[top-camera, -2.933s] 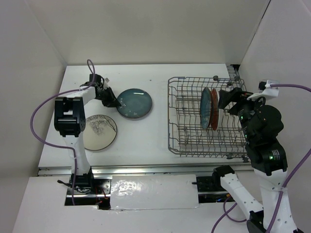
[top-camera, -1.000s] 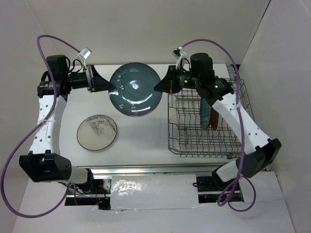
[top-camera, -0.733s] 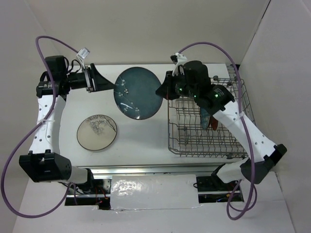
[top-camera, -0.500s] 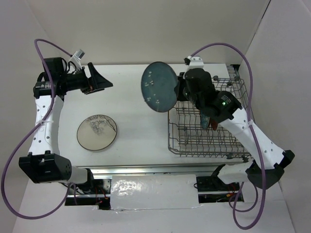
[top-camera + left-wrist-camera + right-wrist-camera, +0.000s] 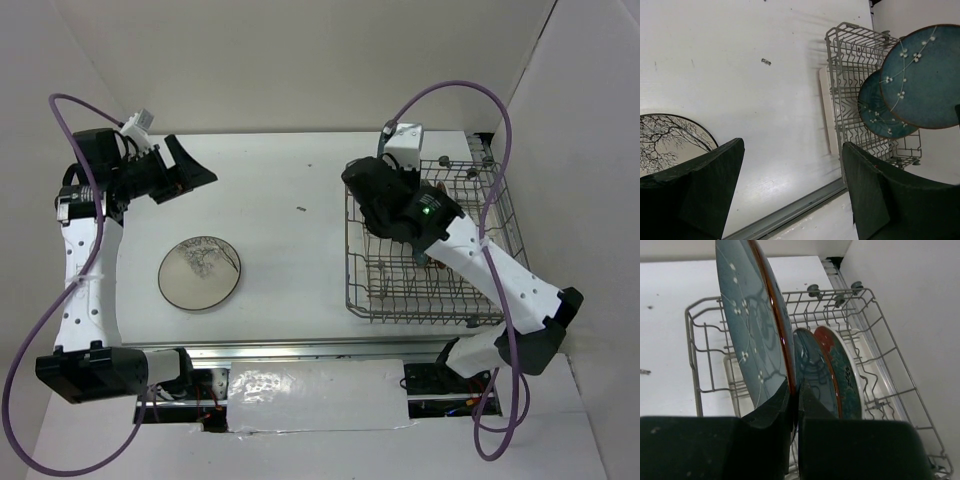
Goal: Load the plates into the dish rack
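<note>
I should move my right gripper down and back next, lower its plate into the free slot and let go of it, because the wires beside the teal-blue plate in the rack are empty.
My right gripper (image 5: 796,390) is shut on the rim of a dark teal-blue plate (image 5: 750,325), holding it upright over the grey wire dish rack (image 5: 692,335). Another teal-blue plate (image 5: 812,375) and a red patterned plate (image 5: 842,370) stand on edge in the rack just right of it. In the left wrist view the held plate (image 5: 925,80) hangs in front of the racked blue one (image 5: 877,112). My left gripper (image 5: 185,172) is open and empty at the table's far left. The cream plate with the branch drawing (image 5: 200,273) lies flat on the table.
The rack (image 5: 430,250) fills the table's right side, close to the right wall. My right arm (image 5: 400,200) covers its far-left part in the top view. White walls close in the table on three sides. A small dark speck (image 5: 301,209) lies mid-table.
My left gripper opened, let go of the blue plate and drew back to the left. The right arm carried the plate to the right, turned it on edge and brought it over the rack.
</note>
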Robot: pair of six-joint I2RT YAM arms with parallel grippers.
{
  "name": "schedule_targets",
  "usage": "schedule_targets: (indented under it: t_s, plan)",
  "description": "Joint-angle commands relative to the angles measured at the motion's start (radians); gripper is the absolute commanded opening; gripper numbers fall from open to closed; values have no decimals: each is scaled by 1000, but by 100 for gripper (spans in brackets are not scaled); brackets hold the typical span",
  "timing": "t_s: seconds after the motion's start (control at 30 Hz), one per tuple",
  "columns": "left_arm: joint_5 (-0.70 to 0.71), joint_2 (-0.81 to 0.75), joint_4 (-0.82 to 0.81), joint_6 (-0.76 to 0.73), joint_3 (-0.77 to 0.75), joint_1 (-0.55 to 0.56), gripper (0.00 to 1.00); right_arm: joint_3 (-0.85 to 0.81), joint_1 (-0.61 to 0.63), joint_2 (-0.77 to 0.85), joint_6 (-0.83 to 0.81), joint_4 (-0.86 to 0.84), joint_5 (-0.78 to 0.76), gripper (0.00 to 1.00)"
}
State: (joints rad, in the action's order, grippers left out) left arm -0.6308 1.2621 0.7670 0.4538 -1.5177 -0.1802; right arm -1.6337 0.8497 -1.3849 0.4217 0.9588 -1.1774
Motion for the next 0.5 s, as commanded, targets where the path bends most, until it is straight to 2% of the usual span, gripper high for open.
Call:
schedule_targets:
  t_s: [0.0, 0.23, 0.47]
  plan:
    - [26, -26, -23, 10, -4, -4, 91, -26, 23, 40, 77, -25, -185, 0]
    - [17, -64, -63, 22, 48, -7, 90, 28, 31, 44, 153, 96, -159, 0]
    - [14, -50, -51, 16, 36, -8, 90, 58, 34, 12, 357, 277, -130, 0]
